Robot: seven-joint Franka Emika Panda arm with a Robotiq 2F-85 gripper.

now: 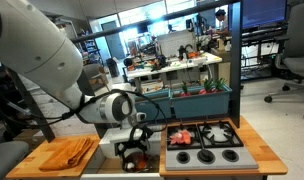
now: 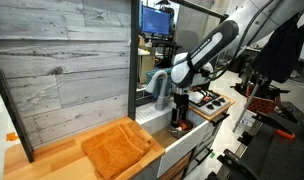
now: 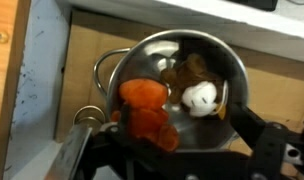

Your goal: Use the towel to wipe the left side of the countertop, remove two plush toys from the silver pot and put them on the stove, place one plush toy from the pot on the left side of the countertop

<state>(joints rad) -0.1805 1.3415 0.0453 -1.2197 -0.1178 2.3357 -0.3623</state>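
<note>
The red-orange plush toy (image 3: 145, 112) lies uncovered below, close beside one spread finger, so my open gripper will next go down into the silver pot (image 3: 228, 62) and onto the toy.
In the wrist view the silver pot (image 3: 228, 62) sits in a recess below me. It holds a red-orange plush toy (image 3: 145, 108) and a brown plush toy with a white face (image 3: 197, 90). My gripper (image 3: 177, 145) is open, its fingers spread just above the pot, and the red-orange toy lies by the left finger. In both exterior views the gripper (image 1: 135, 150) (image 2: 179, 120) hangs low between countertop and stove. Another red-orange toy (image 1: 179, 136) lies on the stove (image 1: 220, 148). The towel (image 1: 67, 152) (image 2: 117, 148) lies flat on the wooden countertop (image 1: 30, 160) (image 2: 47, 160).
A grey plank wall (image 2: 62, 60) stands behind the countertop. The recess has a pale wall (image 3: 42, 80) close to the pot. A blue planter box with items (image 1: 197, 95) rises behind the stove. Lab desks and chairs fill the background.
</note>
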